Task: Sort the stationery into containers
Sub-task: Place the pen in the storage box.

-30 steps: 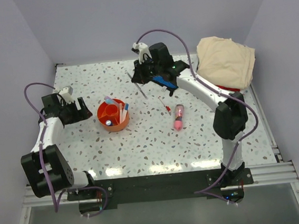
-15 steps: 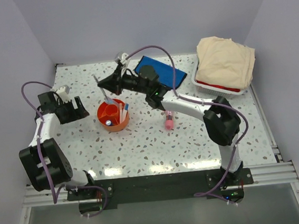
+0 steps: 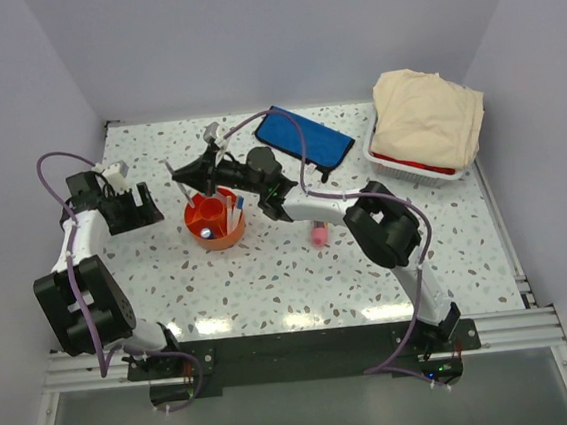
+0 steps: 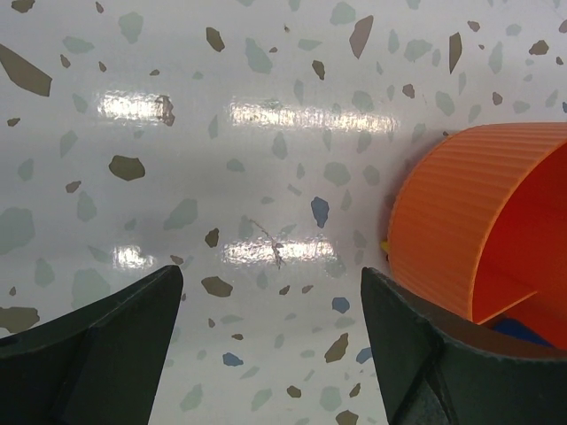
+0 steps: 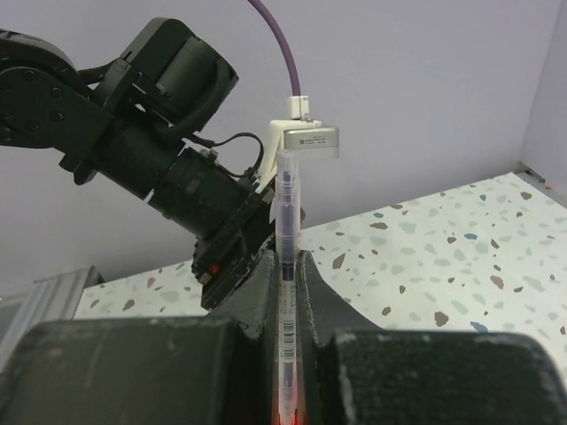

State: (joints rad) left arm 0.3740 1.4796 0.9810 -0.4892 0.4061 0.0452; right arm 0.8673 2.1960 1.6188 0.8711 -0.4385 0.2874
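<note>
My right gripper will next go down toward the open far side of the orange tub below it and let go of the clear pen (image 3: 175,177). The pen's lower end already points inside.
The orange tub (image 3: 214,221) stands left of centre with several stationery items (image 3: 233,210) upright in it. My right gripper (image 3: 189,177) is stretched across the table to just behind the tub's left rim, shut on a thin clear pen (image 3: 175,177). In the right wrist view the pen (image 5: 287,232) is clamped upright between the fingers (image 5: 321,297). My left gripper (image 3: 128,207) stands open to the left of the tub with nothing in it; its wrist view shows bare table between the fingers (image 4: 106,328) and the tub (image 4: 469,230) at the right. The blue pouch (image 3: 305,138) lies at the back. A pink tube (image 3: 319,235) lies under the right arm.
A white basket (image 3: 412,165) holds beige cloth (image 3: 427,113) over something red at the back right. Purple-grey walls close in the table on three sides. The left arm (image 5: 151,115) fills the background of the right wrist view.
The right arm has swung left from over the blue pouch, carrying the pen to the orange tub's far-left rim. The pouch now shows. The left gripper has barely moved.
</note>
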